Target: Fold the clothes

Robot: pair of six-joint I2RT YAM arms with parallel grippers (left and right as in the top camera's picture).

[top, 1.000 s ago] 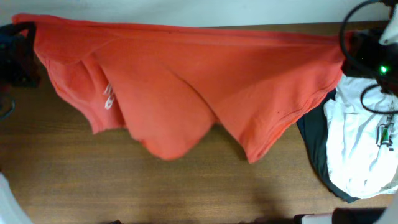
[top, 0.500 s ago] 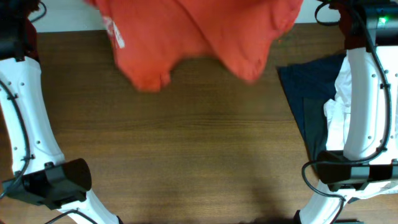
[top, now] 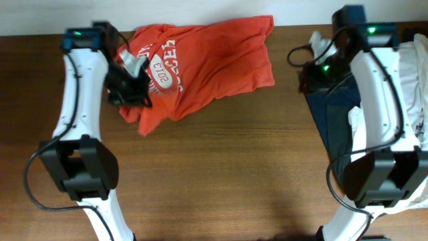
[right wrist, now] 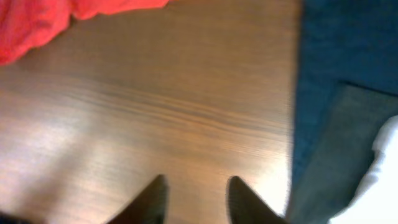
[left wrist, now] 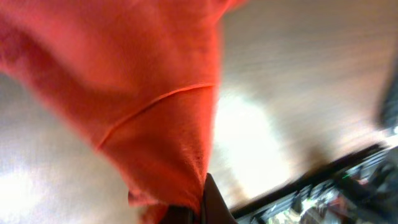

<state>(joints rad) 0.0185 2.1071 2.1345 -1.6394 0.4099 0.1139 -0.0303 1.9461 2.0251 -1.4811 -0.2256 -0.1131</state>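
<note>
The shirt lies crumpled at the far side of the table, so the left gripper will next pull the shirt's held edge back toward the robot's base over the bare wood, then let it go.
The orange-red T-shirt lies crumpled at the back middle of the table, with white "Soccer 2013" lettering showing near its left side. My left gripper is shut on the shirt's left edge; in the left wrist view the orange cloth hangs from the jaws. My right gripper is open and empty, just right of the shirt, over bare wood. In the right wrist view its fingers are spread apart and the shirt's edge shows at top left.
A dark navy garment and a white garment lie piled at the table's right side, under my right arm. The navy cloth also shows in the right wrist view. The wooden table stretches to the front.
The shirt was held up stretched between both grippers; now it lies dropped at the back of the table. My right gripper has let go and moved down. My left still holds the cloth.
</note>
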